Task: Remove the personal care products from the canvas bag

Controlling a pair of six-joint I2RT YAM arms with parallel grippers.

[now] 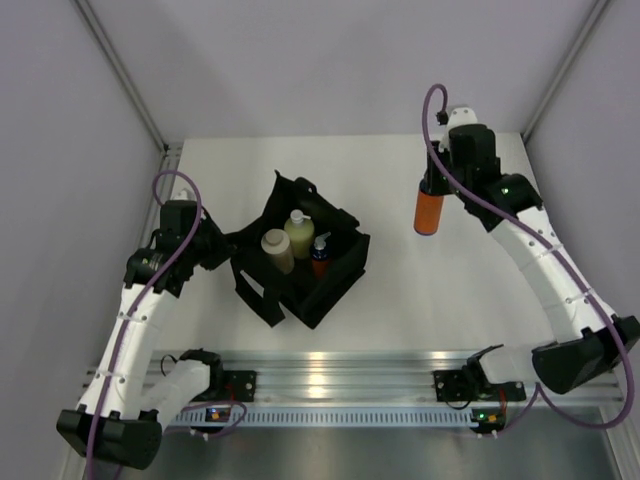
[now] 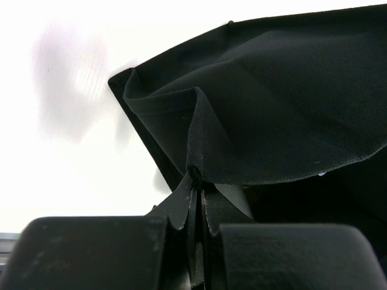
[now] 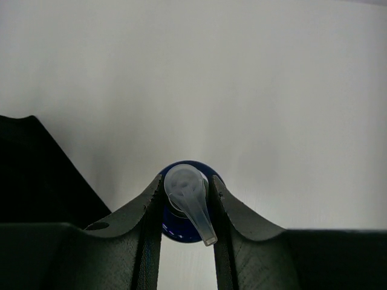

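The robot's right gripper will next go down and release the second orange bottle on the bare tabletop below the gripper, since that spot is clear of the bag [image 1: 300, 255].
The black canvas bag [image 1: 300, 255] stands open left of the table's middle. Inside it are a beige bottle [image 1: 277, 249], a pale yellow-green bottle [image 1: 299, 232] and an orange bottle with a blue band [image 1: 319, 256]. My left gripper [image 1: 228, 247] is shut on the bag's left edge; the left wrist view shows the fabric [image 2: 254, 121] pinched between the closed jaws. My right gripper [image 1: 433, 185] is shut on the pump top of a second orange bottle [image 1: 429, 211] and holds it above the table, right of the bag. The right wrist view shows its white pump [image 3: 190, 199] between the fingers.
White walls close in the table on the left, right and back. An aluminium rail [image 1: 330, 375] with the arm bases runs along the near edge. A corner of the bag [image 3: 36, 175] shows at the left of the right wrist view.
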